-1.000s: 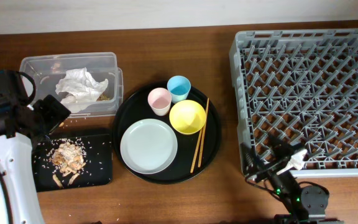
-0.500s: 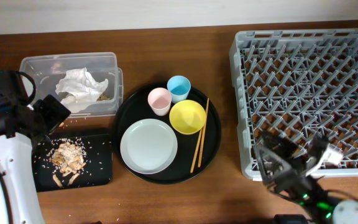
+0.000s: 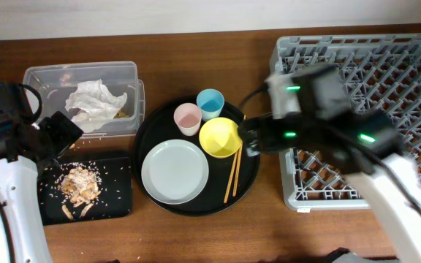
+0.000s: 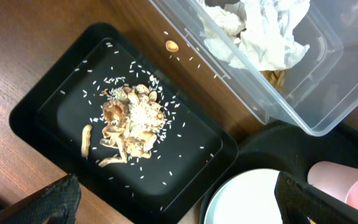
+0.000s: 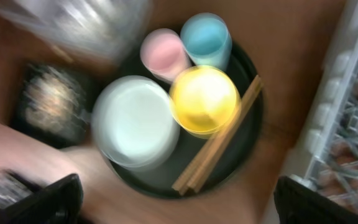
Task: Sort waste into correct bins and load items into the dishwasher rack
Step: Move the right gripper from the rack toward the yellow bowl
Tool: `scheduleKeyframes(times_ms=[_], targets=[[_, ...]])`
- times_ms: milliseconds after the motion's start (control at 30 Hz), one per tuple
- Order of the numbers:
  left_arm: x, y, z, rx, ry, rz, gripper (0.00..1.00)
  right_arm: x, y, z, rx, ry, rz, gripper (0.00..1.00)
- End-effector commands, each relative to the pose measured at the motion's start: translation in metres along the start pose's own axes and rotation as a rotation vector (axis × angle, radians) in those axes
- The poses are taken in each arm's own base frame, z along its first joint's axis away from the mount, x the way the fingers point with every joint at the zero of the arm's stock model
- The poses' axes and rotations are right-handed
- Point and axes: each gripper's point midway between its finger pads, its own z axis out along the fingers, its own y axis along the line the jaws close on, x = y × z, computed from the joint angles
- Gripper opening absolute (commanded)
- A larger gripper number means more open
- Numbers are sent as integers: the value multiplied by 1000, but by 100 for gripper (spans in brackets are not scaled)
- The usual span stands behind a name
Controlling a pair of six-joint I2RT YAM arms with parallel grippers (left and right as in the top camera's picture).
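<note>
The yellow bowl's open top lets a finger in. I should move my right gripper down and left in the overhead view onto the bowl's rim beside the grey plate.
The crumpled white napkin (image 3: 92,102) lies in the clear box (image 3: 42,77). Food scraps (image 3: 77,184) lie in the shallow black tray (image 3: 119,201). The yellow bowl (image 3: 220,136), pink cup (image 3: 187,117), light-blue cup (image 3: 210,102), grey plate (image 3: 175,171) and chopsticks (image 3: 235,164) sit on the round black tray. The grey rack (image 3: 386,58) stands at the right. My left gripper (image 3: 55,137) is open and empty above the shallow tray (image 4: 179,208). My right gripper (image 3: 254,139) is open and empty, high over the round tray's right edge (image 5: 182,208).
The round black tray (image 3: 247,190) sits mid-table between the bins and the rack. The right arm (image 3: 342,139) crosses the rack's front-left corner. A stray scrap (image 4: 172,45) lies on the wood beside the clear box.
My right arm has swung from the table's front right up and left, across the rack's corner to the round tray. The left arm has not moved.
</note>
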Motion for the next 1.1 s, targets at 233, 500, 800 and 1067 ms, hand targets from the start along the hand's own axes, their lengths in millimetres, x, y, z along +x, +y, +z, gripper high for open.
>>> scheduleKeyframes(times_ms=[233, 500, 800, 1067], targets=[[-3, 1, -6, 5, -20, 0, 99, 57, 8, 171, 312, 429, -292, 99], [-3, 1, -6, 5, -20, 0, 99, 65, 15, 205, 263, 458, -279, 98], [-3, 1, -6, 5, -20, 0, 99, 51, 27, 229, 203, 362, -266, 78], [-3, 1, -6, 5, -20, 0, 99, 67, 21, 250, 197, 350, -267, 67]])
